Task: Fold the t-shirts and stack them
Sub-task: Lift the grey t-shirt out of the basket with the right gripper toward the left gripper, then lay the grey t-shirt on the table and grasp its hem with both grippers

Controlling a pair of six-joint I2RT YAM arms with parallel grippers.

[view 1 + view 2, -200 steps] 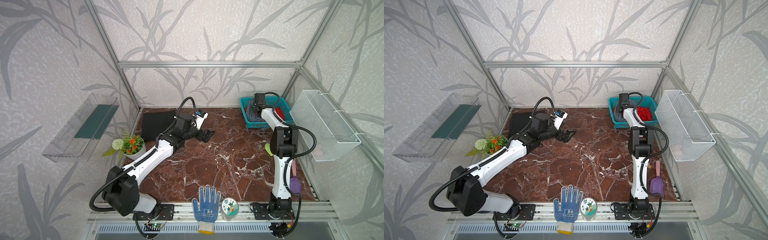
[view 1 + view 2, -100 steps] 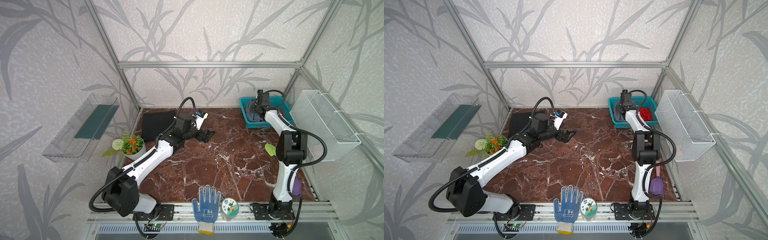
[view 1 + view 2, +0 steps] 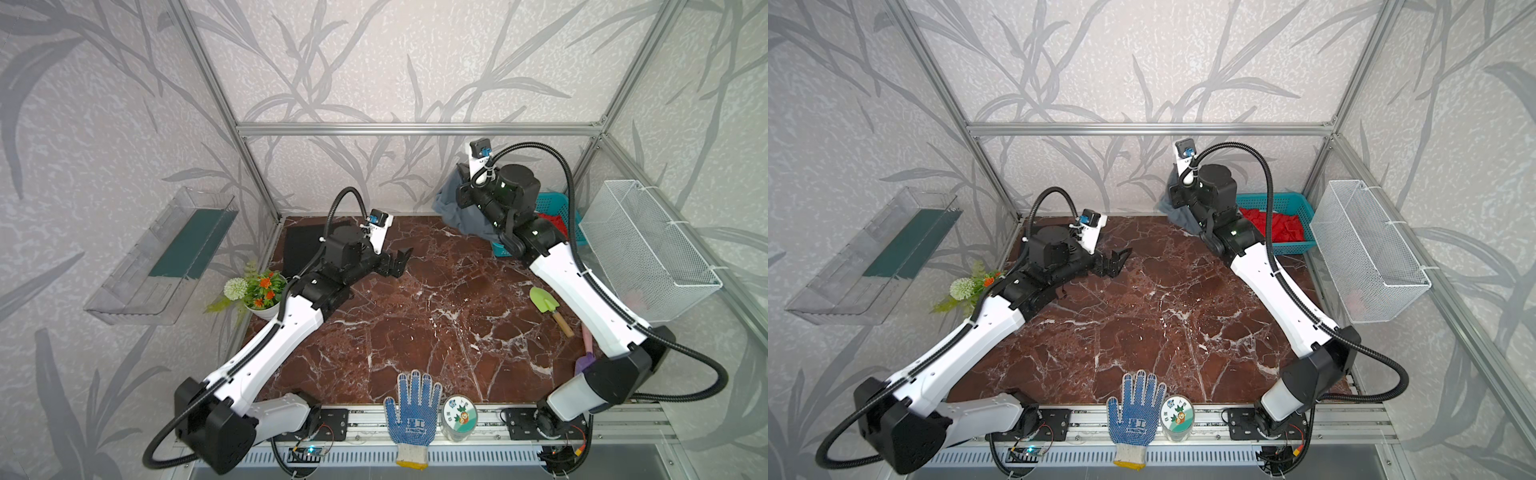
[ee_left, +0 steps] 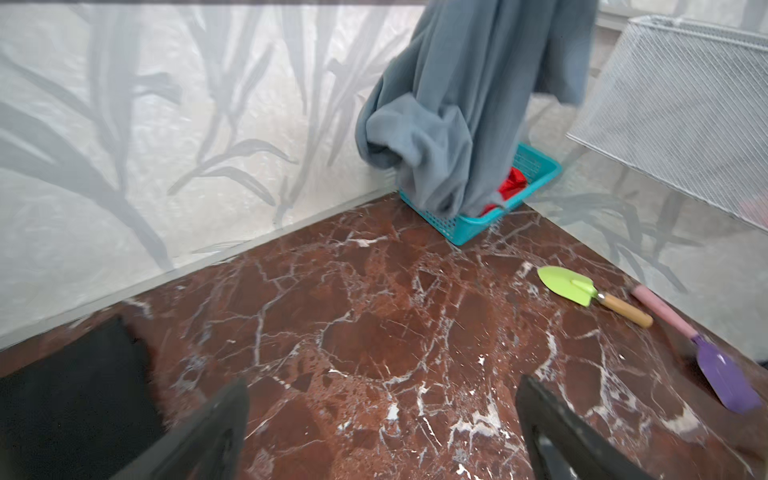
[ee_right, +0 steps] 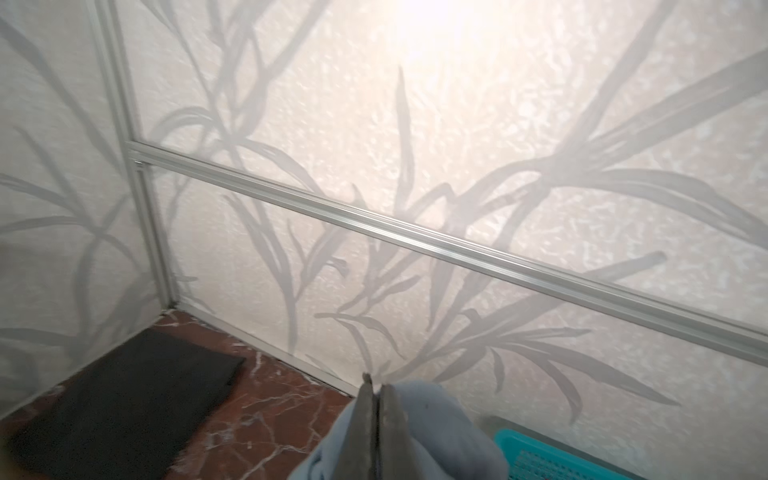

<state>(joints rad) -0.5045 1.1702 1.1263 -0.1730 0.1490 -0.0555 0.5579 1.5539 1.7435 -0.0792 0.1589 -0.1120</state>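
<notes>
The slate grey shirt [image 4: 457, 104] hangs bunched, so my right gripper should first lay it on the marble, and my left gripper will next go down there, slightly nearer its base, to close on the left end of it.
The slate grey t-shirt [image 3: 455, 212] hangs bunched from my right gripper [image 5: 375, 384], whose jaws are shut on a fold of it [image 5: 436, 424]. In the left wrist view the shirt [image 4: 457, 104] drapes down with its lower end hanging in front of the teal basket [image 4: 469, 228]. The black t-shirt [image 3: 301, 245] lies folded flat in the back left corner, also seen in the right wrist view [image 5: 124, 399]. My left gripper [image 3: 400, 262] hovers open over the marble just right of the black t-shirt [image 4: 75, 399], nothing between its fingers [image 4: 239, 399].
Red cloth [image 3: 1279, 226] fills the teal basket [image 3: 1279, 201]. A white wire basket [image 3: 644, 253] hangs on the right wall. A green trowel [image 3: 544, 305] and a purple trowel [image 4: 723, 374] lie at the right edge. A flower pot [image 3: 259, 291] stands left; a dotted glove [image 3: 411, 411] and a tin [image 3: 459, 417] lie in front.
My right arm has risen out of the teal basket and swung left, lifting the grey t-shirt with it. The left arm has stayed almost still.
</notes>
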